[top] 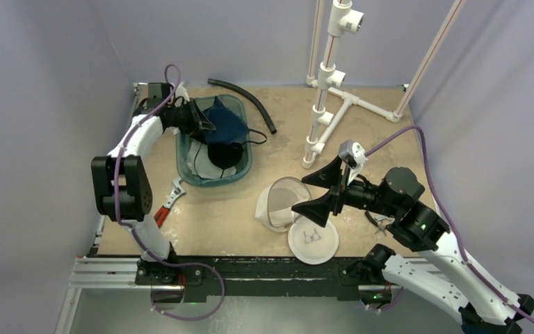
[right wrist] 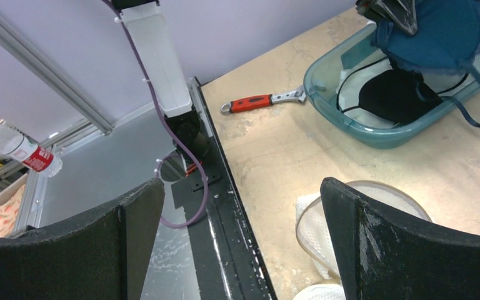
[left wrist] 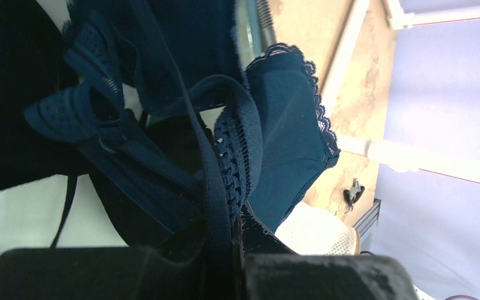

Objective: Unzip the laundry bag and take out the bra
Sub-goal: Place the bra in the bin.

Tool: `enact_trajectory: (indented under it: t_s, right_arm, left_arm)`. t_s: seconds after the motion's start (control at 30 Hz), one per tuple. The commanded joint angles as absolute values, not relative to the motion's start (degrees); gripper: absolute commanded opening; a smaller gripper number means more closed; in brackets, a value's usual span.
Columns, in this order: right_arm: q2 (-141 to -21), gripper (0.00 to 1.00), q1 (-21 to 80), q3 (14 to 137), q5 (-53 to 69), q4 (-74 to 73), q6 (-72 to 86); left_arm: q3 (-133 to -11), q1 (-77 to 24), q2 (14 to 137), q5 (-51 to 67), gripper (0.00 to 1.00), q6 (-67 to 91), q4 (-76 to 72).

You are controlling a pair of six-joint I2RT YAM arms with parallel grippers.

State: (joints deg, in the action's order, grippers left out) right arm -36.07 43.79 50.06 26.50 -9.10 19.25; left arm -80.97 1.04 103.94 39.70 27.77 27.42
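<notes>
I will bring my left gripper back and down to the near half of the tub, which is uncovered by the bra and lies below and back from the gripper, and release the bra there.
The white mesh laundry bag (top: 280,203) lies open on its side at the table's front middle. Its round lid (top: 313,241) with the black bra outline lies flat just in front of it. The dark blue bra (top: 226,122) hangs over the teal tub (top: 188,165). My left gripper (top: 199,120) is shut on it; the left wrist view shows the jaws (left wrist: 237,250) pinching its lace band (left wrist: 287,137). My right gripper (top: 325,188) is open and empty beside the bag. In the right wrist view the bag's rim (right wrist: 309,219) lies next to my right-hand finger (right wrist: 400,244).
The tub holds a black garment (top: 222,154) and white cloth. An orange-handled wrench (top: 169,202) lies left of the tub. A black hose (top: 247,97) and a white PVC rack (top: 330,90) stand at the back. A small black clip (top: 375,221) lies under the right arm.
</notes>
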Motion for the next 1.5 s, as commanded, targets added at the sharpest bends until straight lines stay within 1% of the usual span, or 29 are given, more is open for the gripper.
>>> enact_trajectory:
  t_s: [0.0,0.17,0.3,0.33,0.47,0.53,0.57,0.63,0.7,0.77,0.9,1.03,1.2,1.37,1.47]
  right_arm:
    - [-36.0,0.98,43.6,49.0,26.8,-5.4,19.7]
    - [-36.0,0.98,43.6,48.2,27.0,-4.5,19.8]
    - [-36.4,0.98,43.6,48.4,27.4,-4.9,19.6]
    - [-36.4,0.98,43.6,48.7,27.3,-5.3,19.4]
    - [-36.5,0.98,43.6,49.4,26.4,-6.1,18.7]
    - [-36.5,0.98,43.6,49.7,26.2,-6.1,18.6]
    - [-36.8,0.98,43.6,50.1,26.2,-6.3,18.3]
    - [-37.1,0.98,43.6,50.2,26.3,-6.5,18.1]
    - [-37.6,0.98,43.6,50.6,26.3,-6.9,17.6]
    - [-37.9,0.98,43.6,50.7,26.3,-6.9,17.4]
    - [-38.2,0.98,43.7,50.6,26.2,-6.6,17.4]
    - [-38.4,0.98,43.6,49.9,25.6,-6.0,18.0]
    - [-38.1,0.98,43.6,49.1,23.8,-6.3,18.6]
    - [-36.9,0.98,43.6,47.3,20.7,-6.6,20.0]
    - [-36.4,0.98,43.6,46.0,18.7,-6.5,21.0]
  left_arm:
    - [-82.1,1.9,96.7,41.8,0.00,28.9,28.1]
    - [-74.2,2.0,96.5,36.7,0.00,25.2,32.3]
    - [-69.0,1.9,97.2,33.2,0.00,22.8,32.8]
    - [-68.5,2.0,97.1,32.1,0.05,22.2,33.2]
    - [-68.4,1.6,94.4,29.0,0.32,21.0,34.6]
    - [-69.1,1.3,92.6,27.4,0.43,20.7,35.7]
    - [-70.2,0.5,89.9,23.9,0.57,20.1,38.4]
    - [-71.1,0.4,87.4,21.0,0.60,19.7,40.0]
    - [-72.0,-0.3,85.4,18.7,0.71,19.5,41.5]
    - [-73.3,-1.2,83.8,15.8,0.73,19.1,43.2]
    - [-75.4,-1.5,80.9,10.5,0.74,20.5,44.5]
    - [-75.7,-1.5,79.7,9.8,0.74,26.0,37.3]
    - [-76.8,-1.9,87.3,11.9,0.75,33.3,29.7]
    - [-79.4,-5.4,94.1,12.6,0.76,34.9,24.4]
    - [-79.9,-9.7,96.2,14.1,0.71,34.7,21.4]
